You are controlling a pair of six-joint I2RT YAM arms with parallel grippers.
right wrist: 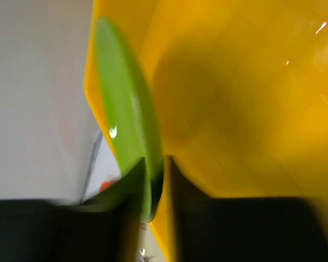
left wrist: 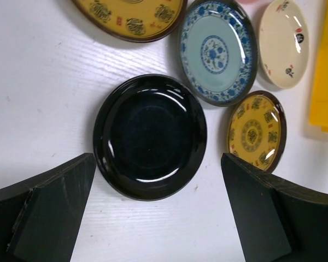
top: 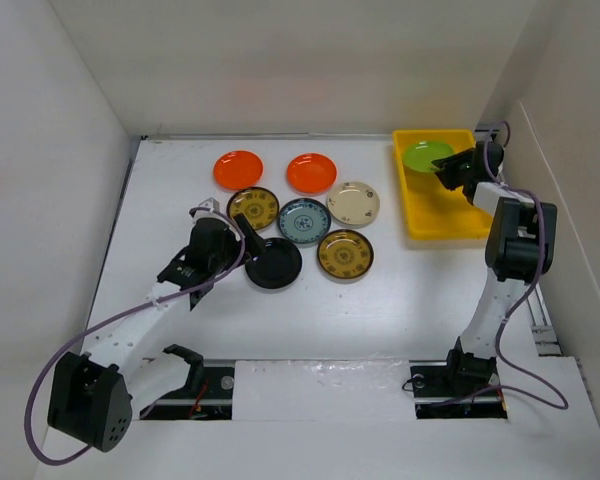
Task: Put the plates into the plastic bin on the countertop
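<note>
I will next move my left gripper down and to its left in the wrist view, so that its fingers go around the black plate's rim. The rim lies there clear of its neighbors.
Seven plates lie on the white countertop (top: pixel 180 200): two orange (top: pixel 238 169) (top: pixel 311 173), two brown-gold (top: pixel 253 207) (top: pixel 345 254), a teal-patterned one (top: pixel 303 221), a cream one (top: pixel 353 204) and a glossy black one (top: pixel 274 263). My left gripper (top: pixel 242 235) hovers open over the near rim of the black plate (left wrist: pixel 150 136), its jaws wide apart and empty (left wrist: pixel 158 159). My right gripper (top: pixel 448 168) is shut on the edge of the lime green plate (top: pixel 427 156), holding it tilted over the far end of the yellow plastic bin (top: pixel 460 222). The right wrist view shows the green plate (right wrist: pixel 123 109) pinched on edge (right wrist: pixel 156 174) against the bin's floor (right wrist: pixel 251 109).
White walls close in the countertop on the left, back and right. The bin sits against the back right corner. A metal rail runs along the near edge by the arm bases (top: pixel 320 385).
</note>
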